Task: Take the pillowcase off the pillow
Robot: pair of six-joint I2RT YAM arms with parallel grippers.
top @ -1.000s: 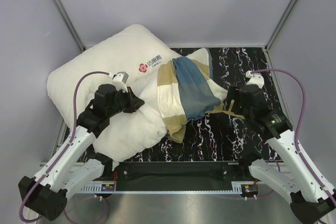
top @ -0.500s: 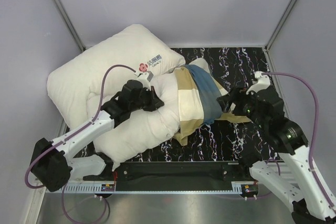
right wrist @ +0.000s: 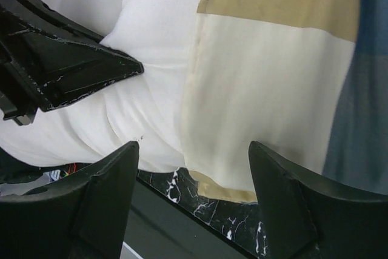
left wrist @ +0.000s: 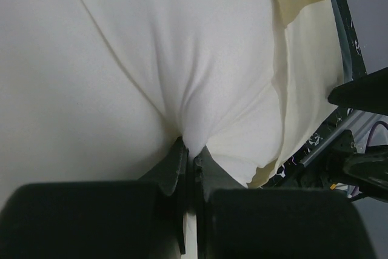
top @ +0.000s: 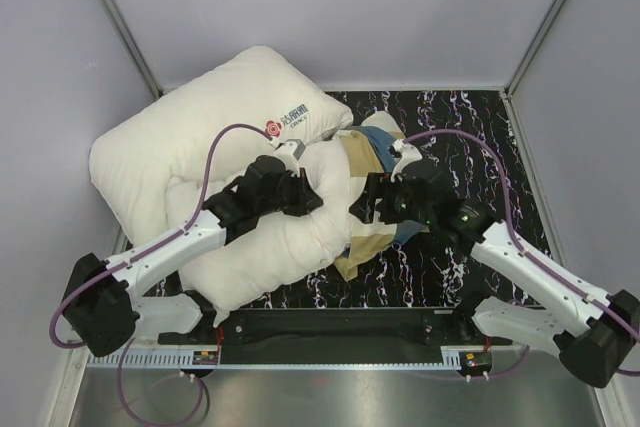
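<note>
One end of the pillow is inside the pillowcase point(top: 352, 155). My left gripper should pull its pinch up and to the left in the top view over the bare pillow point(top: 245, 257), then release.
The plain off-white pillow point(top: 265, 247) lies on the black marbled table point(top: 470, 127), with its right end inside the checked pillowcase point(top: 352, 155). My left gripper point(top: 303, 193) is shut on a pinch of the pillow's fabric point(left wrist: 200, 89) just left of the pillowcase's open edge; the left wrist view shows the fingertips point(left wrist: 179, 153) clamped on it. My right gripper point(top: 366, 203) is open, hovering over the pillowcase's cream check point(right wrist: 267, 89) by its edge, next to the bare pillow point(right wrist: 151, 59). Its fingers point(right wrist: 106, 186) hold nothing.
A second white pillow with a red logo point(top: 190, 132) lies at the back left, partly under the plain one. Grey walls enclose the table on three sides. The left gripper's body point(right wrist: 60, 65) sits close beside the right gripper.
My right gripper has left the pillowcase's right corner and swung left to its open edge, jaws open. My left gripper has moved right, still pinching the pillow.
</note>
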